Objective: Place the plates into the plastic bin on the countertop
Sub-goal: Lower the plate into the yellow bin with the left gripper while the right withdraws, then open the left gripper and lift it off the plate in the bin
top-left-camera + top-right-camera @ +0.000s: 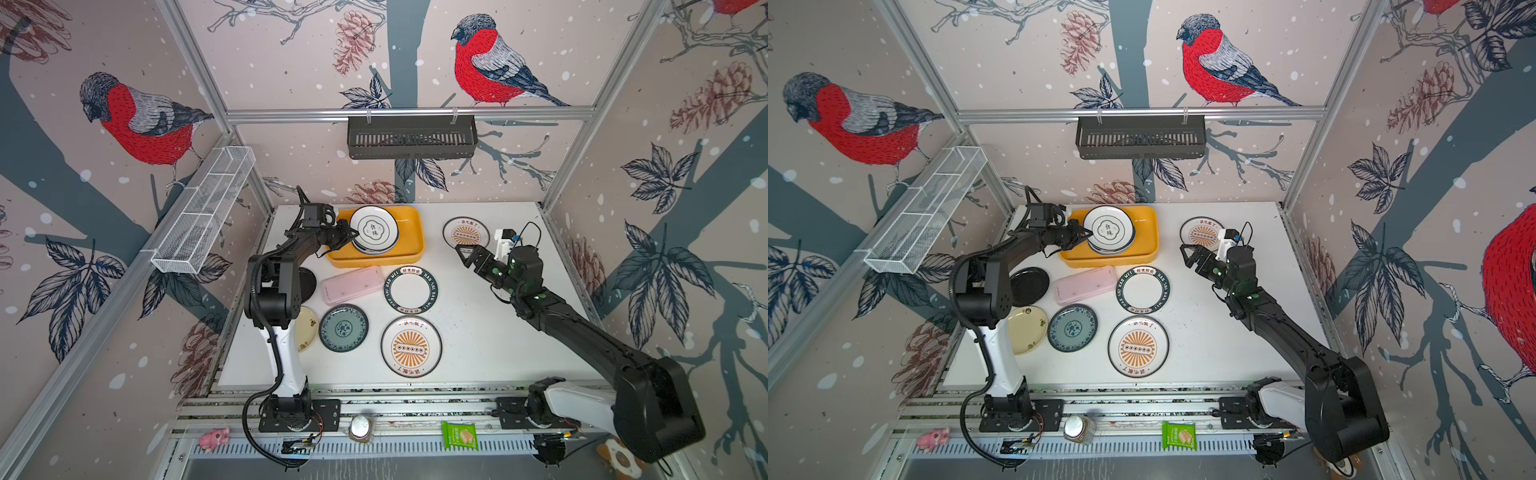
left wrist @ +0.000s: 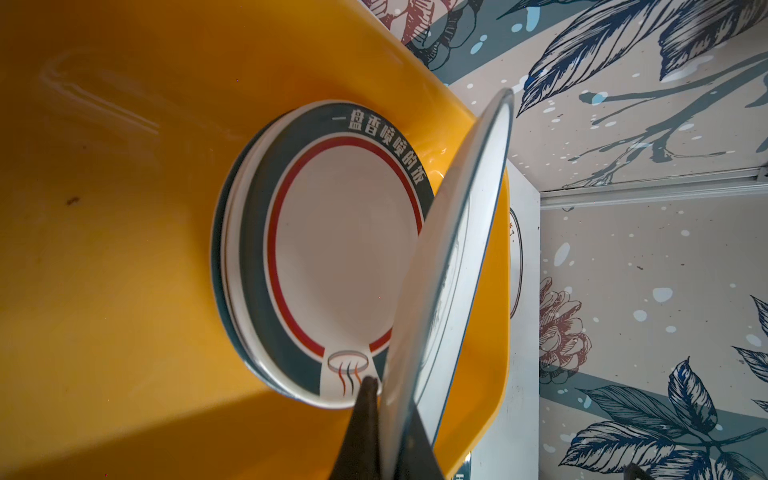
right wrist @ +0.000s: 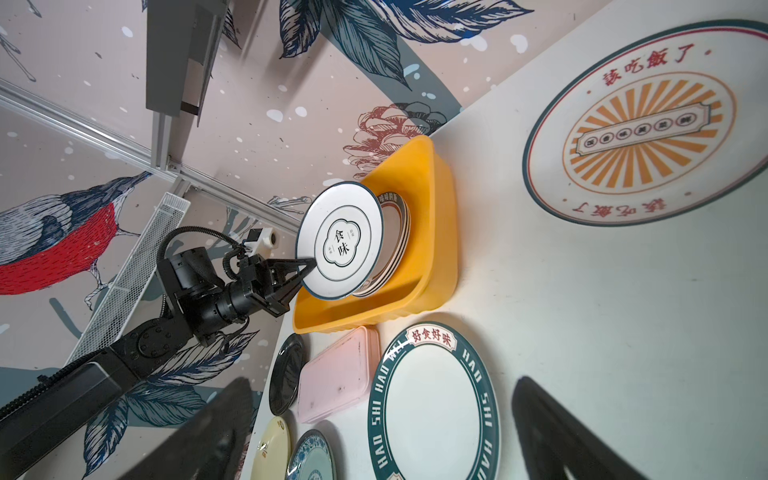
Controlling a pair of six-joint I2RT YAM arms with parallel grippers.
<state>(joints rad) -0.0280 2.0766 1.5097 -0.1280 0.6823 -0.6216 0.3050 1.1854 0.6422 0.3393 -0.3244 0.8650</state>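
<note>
The left gripper moves down next until the tilted cloud-emblem plate meets the stack of plates just below the gripper, then lets go of the plate's rim.
My left gripper (image 1: pixel 351 237) is shut on the rim of a white cloud-emblem plate (image 1: pixel 374 229), which tilts over a stack of plates (image 2: pixel 340 249) in the yellow plastic bin (image 1: pixel 413 245). In the left wrist view the held plate (image 2: pixel 449 249) stands edge-on between the fingers (image 2: pixel 368 399). My right gripper (image 1: pixel 462 257) hangs open and empty over the countertop (image 1: pixel 498 332), just in front of a small sunburst plate (image 1: pixel 465 232). Loose on the countertop lie a green-lettered plate (image 1: pixel 410 289), a large sunburst plate (image 1: pixel 411 346), and teal (image 1: pixel 343 327), cream (image 1: pixel 1027 329) and black (image 1: pixel 1029 286) plates.
A flat pink box (image 1: pixel 352 284) lies between the bin and the teal plate. A black slotted rack (image 1: pixel 411 137) hangs on the back rail and a white wire basket (image 1: pixel 203 208) on the left rail. The left arm partly covers the cream and black plates.
</note>
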